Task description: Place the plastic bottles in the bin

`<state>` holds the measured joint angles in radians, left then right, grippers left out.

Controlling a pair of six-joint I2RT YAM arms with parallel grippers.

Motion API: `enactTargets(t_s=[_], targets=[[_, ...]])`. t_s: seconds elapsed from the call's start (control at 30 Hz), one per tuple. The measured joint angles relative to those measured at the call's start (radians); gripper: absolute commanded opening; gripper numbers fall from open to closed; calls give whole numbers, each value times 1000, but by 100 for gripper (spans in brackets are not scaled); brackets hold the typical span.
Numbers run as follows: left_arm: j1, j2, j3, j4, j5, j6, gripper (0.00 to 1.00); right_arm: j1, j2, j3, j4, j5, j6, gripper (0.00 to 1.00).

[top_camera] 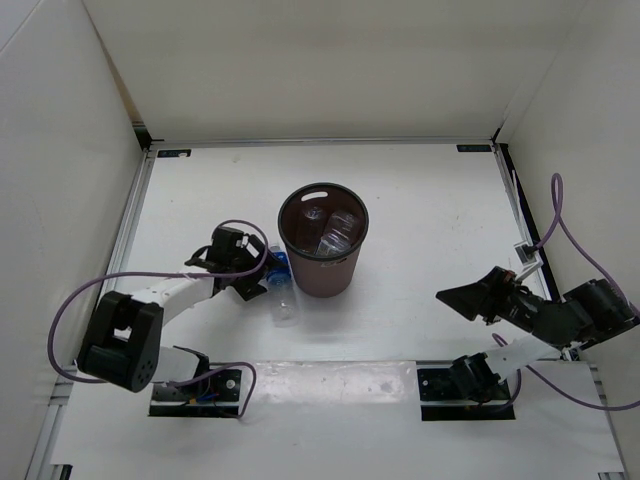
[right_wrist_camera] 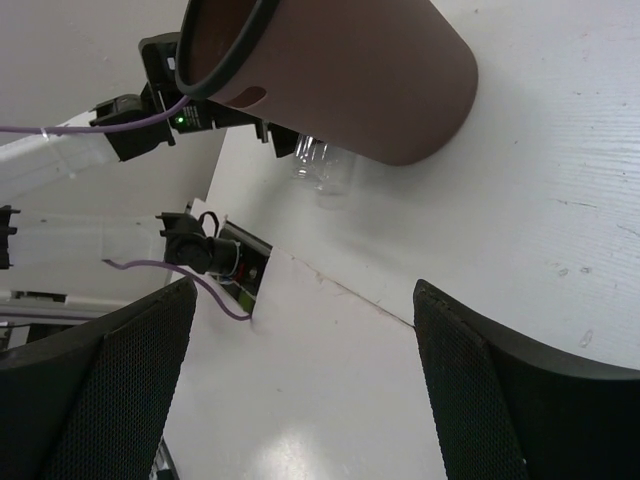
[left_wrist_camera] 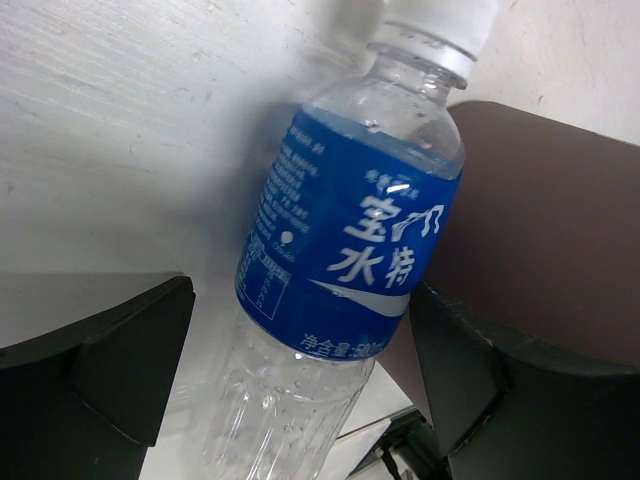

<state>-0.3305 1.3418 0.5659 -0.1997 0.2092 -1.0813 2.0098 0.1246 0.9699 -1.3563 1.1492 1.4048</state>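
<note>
My left gripper moves toward the bin [top_camera: 322, 262] next, then closes across the bottle's blue label.
A clear plastic bottle with a blue label and white cap [left_wrist_camera: 350, 240] lies on the table against the left side of the maroon bin [top_camera: 322, 262]. My left gripper [left_wrist_camera: 300, 300] is open around it; the bottle sits near the right finger [left_wrist_camera: 490, 390], with a gap to the left finger [left_wrist_camera: 100, 360]. From above, the left gripper [top_camera: 268, 275] straddles the bottle [top_camera: 285, 300]. Clear bottles [top_camera: 335, 232] lie inside the bin. My right gripper [top_camera: 455, 297] hovers open and empty to the right of the bin [right_wrist_camera: 340, 80].
White walls close in the table at the back and on both sides. A metal rail [top_camera: 135, 210] runs along the left edge. The arm bases [top_camera: 200, 385] sit at the near edge, with purple cables looping from both arms.
</note>
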Motion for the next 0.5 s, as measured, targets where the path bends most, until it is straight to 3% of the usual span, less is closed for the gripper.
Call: enactTargets(t_s=[0.13,0.27,0.47,0.5], targets=[[-8,14,0,20,5,0,97,3,-19,-1,0,0,1,90],[-30,27,3,29,5,8,90,3,-25,-2,0,0,2,90],[-48,62,6,76,24,14,61,5,-26,-3,0,0,2,90],[-48,66,4,90,27,13,51,6,-26,-3,0,0,2,90]])
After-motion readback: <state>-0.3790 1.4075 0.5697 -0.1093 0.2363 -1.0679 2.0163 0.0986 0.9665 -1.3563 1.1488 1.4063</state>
